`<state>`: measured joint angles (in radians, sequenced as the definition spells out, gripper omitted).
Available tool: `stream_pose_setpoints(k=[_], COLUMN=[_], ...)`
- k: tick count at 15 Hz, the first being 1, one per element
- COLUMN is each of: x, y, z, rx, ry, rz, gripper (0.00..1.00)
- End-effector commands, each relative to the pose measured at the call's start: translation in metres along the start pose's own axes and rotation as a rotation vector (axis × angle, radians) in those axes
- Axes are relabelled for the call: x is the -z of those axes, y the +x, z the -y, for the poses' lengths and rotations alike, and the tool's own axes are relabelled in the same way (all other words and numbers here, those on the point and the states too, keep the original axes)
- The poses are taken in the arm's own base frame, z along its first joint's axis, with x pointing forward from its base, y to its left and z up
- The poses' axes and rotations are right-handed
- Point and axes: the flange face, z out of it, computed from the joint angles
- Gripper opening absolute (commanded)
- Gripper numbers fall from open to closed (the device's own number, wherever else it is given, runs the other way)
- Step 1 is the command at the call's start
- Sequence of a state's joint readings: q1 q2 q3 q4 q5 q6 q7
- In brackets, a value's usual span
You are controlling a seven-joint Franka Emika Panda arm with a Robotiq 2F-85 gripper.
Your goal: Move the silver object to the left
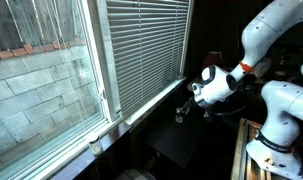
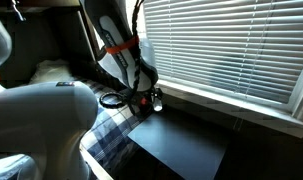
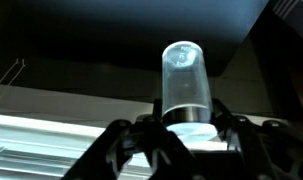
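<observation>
My gripper, still holding the silver object above the black tabletop, should next move outward toward the windowsill and down to the tabletop beside it.
The silver object is a shiny cylinder with a rounded end, seen in the wrist view standing out from between my fingers. My gripper is shut on its lid, with a finger tight on each side. In both exterior views the gripper sits low by the windowsill, just above a dark surface. The object can be made out there as a small, clear, bright cylinder.
A window with slatted blinds and its sill run beside the gripper. A black tabletop lies below, with a checkered cloth next to it. A small pale item stands on the sill.
</observation>
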<state>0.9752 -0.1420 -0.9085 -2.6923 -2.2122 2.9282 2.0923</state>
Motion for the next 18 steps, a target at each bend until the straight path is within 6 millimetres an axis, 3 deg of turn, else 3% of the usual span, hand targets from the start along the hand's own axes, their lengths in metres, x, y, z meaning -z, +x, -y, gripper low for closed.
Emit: stream_pose_setpoints(k=[1, 4, 5, 13, 18], x=[0.0, -0.001, -0.002, -0.006, -0.015], y=[0.0, -0.001, 0.001, 0.034, 0.03], z=[0.0, -0.001, 0.005, 0.05, 0.069], rx=[0.001, 0.003, 0.007, 0.118, 0.142], ry=[-0.001, -0.002, 0.017, 0.146, 0.147], rz=[0.001, 0.0, 0.012, 0.036, 0.046], gripper=[0.49, 0.49, 0.24, 0.24, 0.24])
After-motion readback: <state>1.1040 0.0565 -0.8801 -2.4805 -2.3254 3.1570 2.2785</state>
